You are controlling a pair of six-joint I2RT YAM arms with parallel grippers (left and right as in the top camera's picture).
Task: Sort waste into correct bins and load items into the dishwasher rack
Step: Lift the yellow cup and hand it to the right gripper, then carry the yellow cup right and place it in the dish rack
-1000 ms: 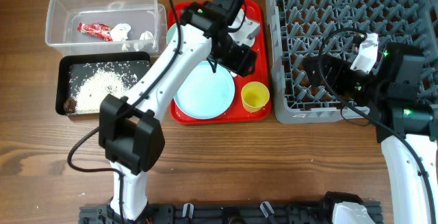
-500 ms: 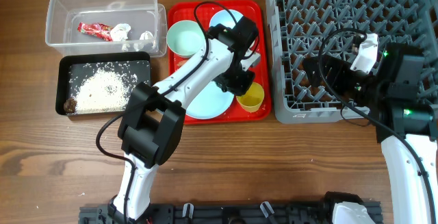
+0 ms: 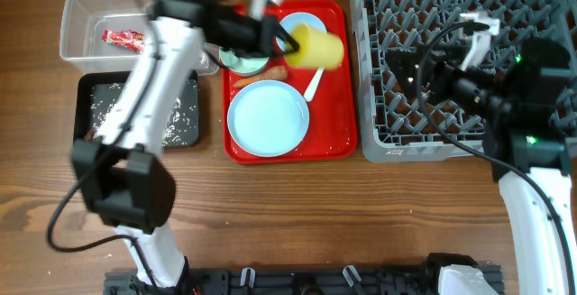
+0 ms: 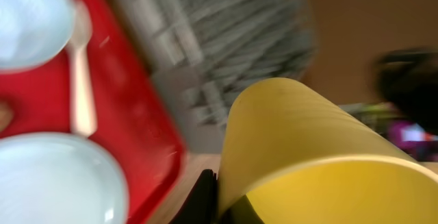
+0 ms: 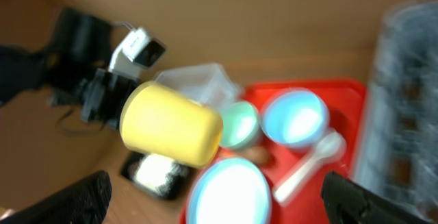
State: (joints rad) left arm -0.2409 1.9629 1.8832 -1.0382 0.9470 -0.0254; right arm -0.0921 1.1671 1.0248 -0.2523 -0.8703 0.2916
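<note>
My right gripper takes the cup down into the rack next, crosses over the tray and lowers onto the blue bowl's nearest rim (image 3: 325, 25) (image 5: 326, 119), which faces the rack.
My left gripper (image 3: 290, 48) is shut on the rim of the small yellow cup (image 3: 316, 47) and holds it on its side, lifted above the red tray's (image 3: 338, 128) back part. The left wrist view is filled at the lower right by the cup (image 4: 308, 148), with one black finger (image 4: 205, 196) against its wall. On the tray lie the light-blue plate (image 3: 268, 119), a blue bowl (image 3: 305, 23), a teal bowl (image 3: 242, 59), an orange carrot (image 3: 267, 76) and the white spoon (image 3: 314, 84). My right gripper (image 3: 407, 66) hangs open and empty over the grey dishwasher rack (image 3: 424, 6), facing the cup (image 5: 171, 125).
The clear tub (image 3: 90, 11) at the back left holds a red wrapper (image 3: 123, 39) and white tissue. In front of it the black tray (image 3: 185, 119) holds loose rice. My left arm stretches above both bins. Bare wooden table lies in front.
My left gripper shut on the yellow cup and lifted it from the tray's front right up toward the back. The carrot and spoon came into view. The right gripper edged left.
</note>
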